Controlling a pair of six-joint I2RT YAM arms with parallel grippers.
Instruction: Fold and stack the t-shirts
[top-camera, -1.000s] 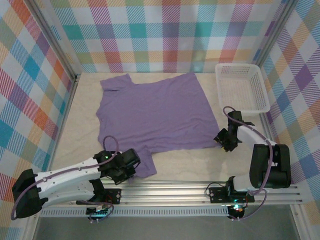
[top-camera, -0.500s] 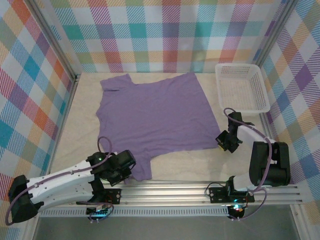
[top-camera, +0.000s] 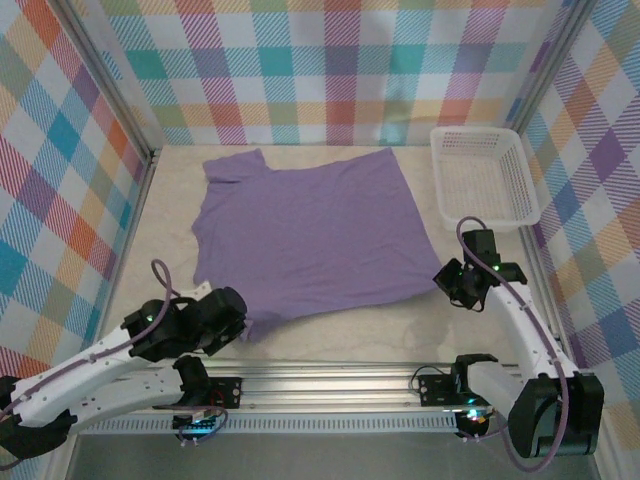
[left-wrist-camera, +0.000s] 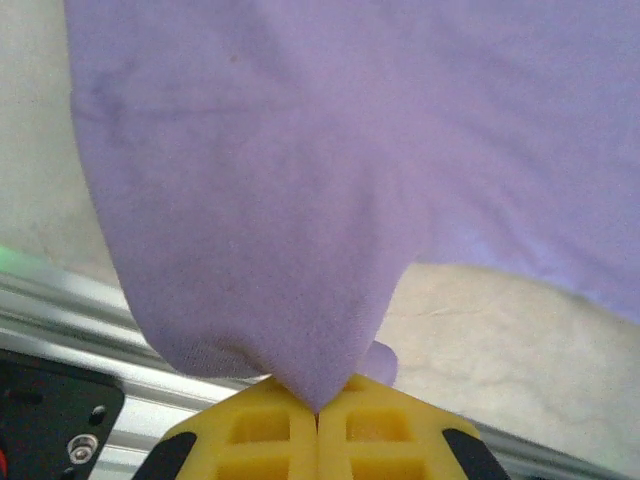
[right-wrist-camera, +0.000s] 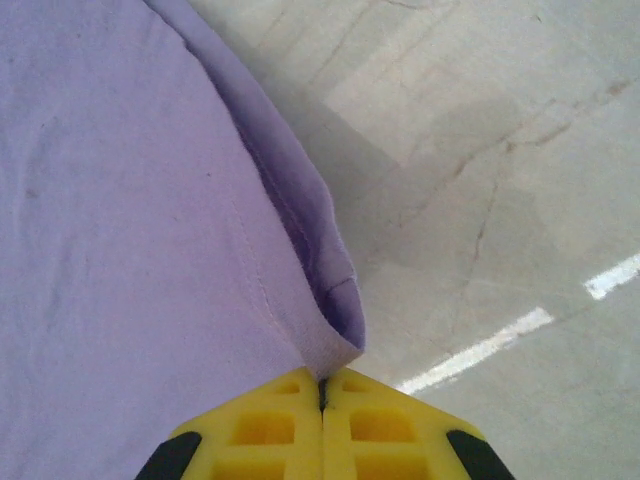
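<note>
The far hem corner (top-camera: 388, 155) is outward of my right gripper. My right gripper should next move the pinched corner outward and let go of it just short of there.
The lavender t-shirt (top-camera: 310, 230) lies spread over the middle of the table, collar end at the far left. My left gripper (top-camera: 238, 322) is shut on the shirt's near left sleeve, and in the left wrist view the fabric (left-wrist-camera: 300, 220) rises from between the closed yellow fingers (left-wrist-camera: 270, 430). My right gripper (top-camera: 445, 282) is shut on the shirt's near right hem corner; the right wrist view shows that folded corner (right-wrist-camera: 335, 335) pinched between the yellow fingers (right-wrist-camera: 270, 425) and lifted off the table.
A white lattice basket (top-camera: 485, 175) stands at the far right against the checked wall. The aluminium rail (top-camera: 340, 380) runs along the near edge. Bare table lies between the shirt's near hem and the rail.
Both arms have risen and pulled back. The left gripper has drawn the near sleeve leftwards and up, so the flap near the rail is gone. The right gripper has lifted its corner.
</note>
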